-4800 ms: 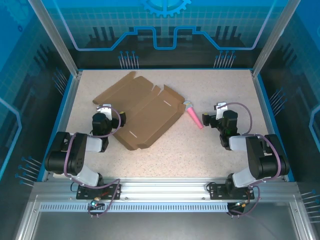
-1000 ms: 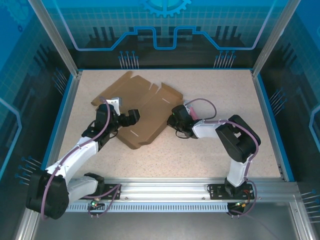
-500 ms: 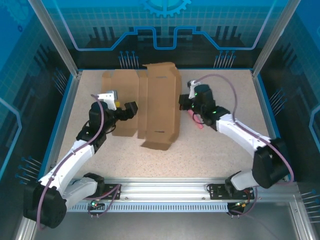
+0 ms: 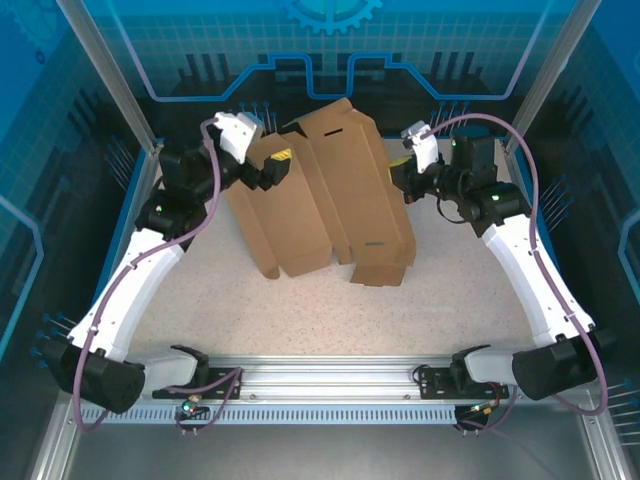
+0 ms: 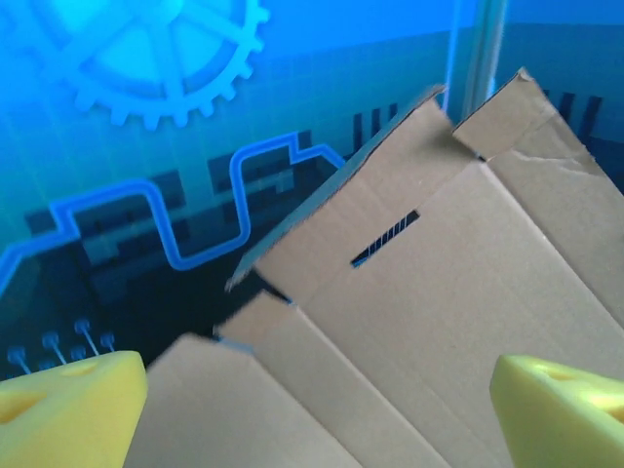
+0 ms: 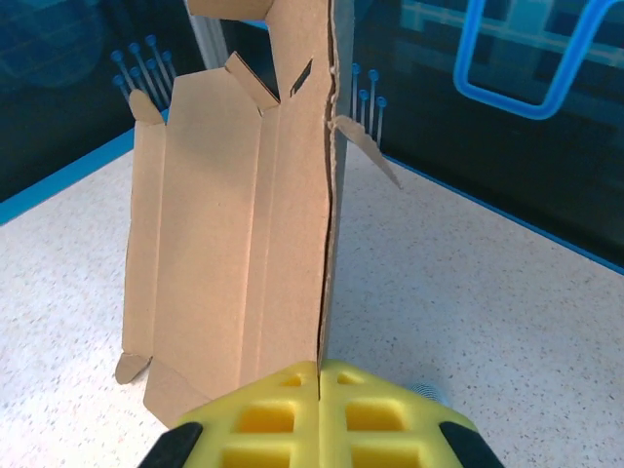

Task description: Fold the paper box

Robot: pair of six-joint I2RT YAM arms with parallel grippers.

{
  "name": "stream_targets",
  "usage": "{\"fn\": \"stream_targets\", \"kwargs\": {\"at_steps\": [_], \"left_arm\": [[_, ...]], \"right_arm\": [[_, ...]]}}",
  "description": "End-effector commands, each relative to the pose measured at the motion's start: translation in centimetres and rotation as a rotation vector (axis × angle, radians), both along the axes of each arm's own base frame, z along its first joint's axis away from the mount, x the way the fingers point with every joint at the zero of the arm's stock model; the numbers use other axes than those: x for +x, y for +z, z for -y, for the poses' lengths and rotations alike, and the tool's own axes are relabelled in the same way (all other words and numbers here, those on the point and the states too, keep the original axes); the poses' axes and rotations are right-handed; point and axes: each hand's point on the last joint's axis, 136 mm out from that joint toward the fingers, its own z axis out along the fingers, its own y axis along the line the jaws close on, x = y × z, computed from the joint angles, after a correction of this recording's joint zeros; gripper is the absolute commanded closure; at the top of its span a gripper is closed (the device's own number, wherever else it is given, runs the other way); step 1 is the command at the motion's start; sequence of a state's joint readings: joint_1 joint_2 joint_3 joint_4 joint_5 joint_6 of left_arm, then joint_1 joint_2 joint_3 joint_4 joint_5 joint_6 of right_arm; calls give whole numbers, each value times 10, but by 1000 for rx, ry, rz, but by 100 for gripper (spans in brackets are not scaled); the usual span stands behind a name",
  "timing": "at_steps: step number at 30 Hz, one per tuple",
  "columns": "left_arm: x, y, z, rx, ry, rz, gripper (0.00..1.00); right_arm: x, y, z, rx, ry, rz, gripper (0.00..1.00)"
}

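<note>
My right gripper stays almost in place beside the sheet next and spreads its yellow fingers to let go of the paper box's thin edge.
The paper box (image 4: 330,200) is an unfolded brown cardboard sheet with flaps and slits, raised steeply off the table with its lower flaps near the surface. My right gripper (image 4: 403,178) is shut on the sheet's right edge; in the right wrist view the yellow pads (image 6: 263,419) meet on the thin edge of the paper box (image 6: 224,244). My left gripper (image 4: 277,168) is high at the sheet's upper left. It stands open, with its yellow fingertips (image 5: 68,414) wide apart and the face of the paper box (image 5: 439,292) just beyond them.
The speckled table (image 4: 300,310) lies below, bounded by blue walls and a corner post (image 4: 110,80). A metal rail (image 4: 330,385) runs along the near edge. A small pale ribbed thing (image 6: 427,392) lies on the table beside my right pads.
The sheet has gone from lying flat to standing raised and tilted. Both arms rose toward the back. The right gripper carries its edge, and the left has drawn level with its upper left.
</note>
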State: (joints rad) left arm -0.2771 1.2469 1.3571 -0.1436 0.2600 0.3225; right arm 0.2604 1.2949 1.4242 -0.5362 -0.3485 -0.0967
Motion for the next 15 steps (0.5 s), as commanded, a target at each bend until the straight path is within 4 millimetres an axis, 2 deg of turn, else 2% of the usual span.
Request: {"fn": "stream_targets", "kwargs": {"at_steps": [1,4,10,13,15], "left_arm": [[-6,-17,14,230,-121,13,5],[-2,-18,21,285,-165,31,1],[11,-18,38,316,-258,35,2],[17,-20,46,314,-299,11,10],[16,-19,51,298,-336,-5,19]], "right_arm": [[-23,5,-5,-25,118,-2,100],[-28,13,-10,-12,164,14,100],[-34,16,-20,3,235,33,100],[-35,16,-22,-8,251,50,100],[-34,16,-21,-21,246,61,100]]}}
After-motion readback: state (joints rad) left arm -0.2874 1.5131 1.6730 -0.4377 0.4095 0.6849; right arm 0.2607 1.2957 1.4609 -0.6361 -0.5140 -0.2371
